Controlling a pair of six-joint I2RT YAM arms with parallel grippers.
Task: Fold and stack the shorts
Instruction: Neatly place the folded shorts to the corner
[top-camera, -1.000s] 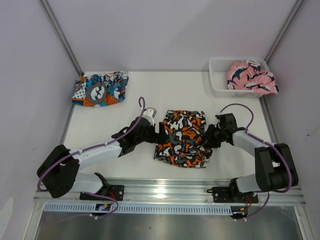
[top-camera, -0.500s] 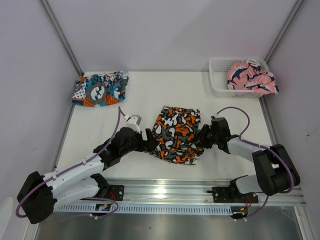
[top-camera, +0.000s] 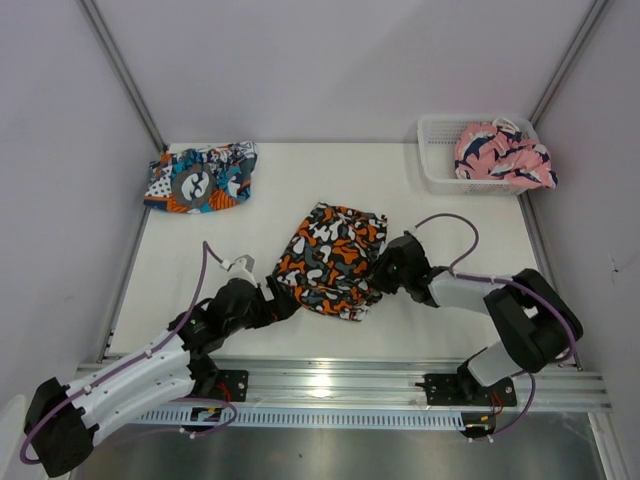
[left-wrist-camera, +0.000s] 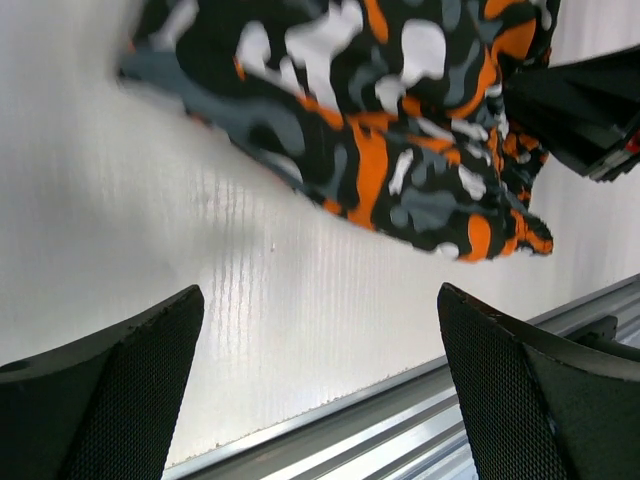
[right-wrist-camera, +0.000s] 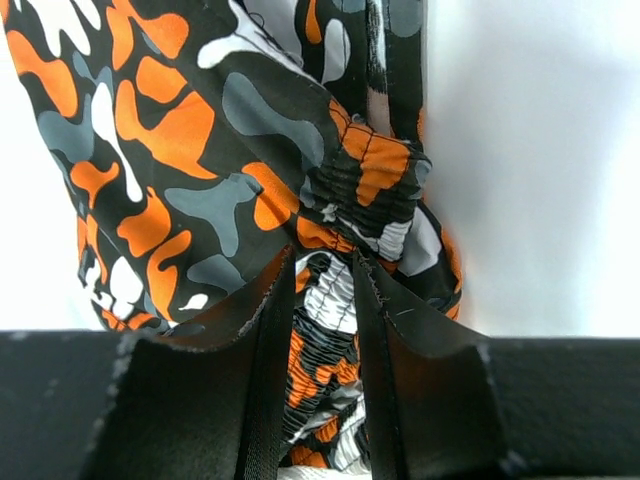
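Note:
The fingers of my left gripper are wide open and still short of the cloth. I should move them down and outward next onto the shorts' near edge (top-camera: 305, 291) (left-wrist-camera: 308, 165) to close there.
The orange, black, white and grey blotched shorts (top-camera: 330, 258) lie bunched and turned askew in the middle of the white table. My right gripper (top-camera: 378, 276) is shut on their elastic waistband at the right edge; the right wrist view shows the gathered band (right-wrist-camera: 330, 300) pinched between the fingers (right-wrist-camera: 262, 330). My left gripper (top-camera: 279, 303) stands wide open just short of the shorts' near-left edge (left-wrist-camera: 380, 130), nothing between its pads (left-wrist-camera: 120, 390). The teal-blue, orange and white shorts (top-camera: 200, 178) lie folded at the far left corner.
A white mesh basket (top-camera: 436, 168) at the far right holds a pink patterned garment (top-camera: 503, 155). An aluminium rail (top-camera: 330, 375) runs along the table's near edge, close behind the left gripper. Slanted frame posts stand at both far corners.
The right gripper has dragged the blotched shorts leftward, turning them askew. The left arm has drawn back toward the near-left, its open gripper coming off the shorts' left edge.

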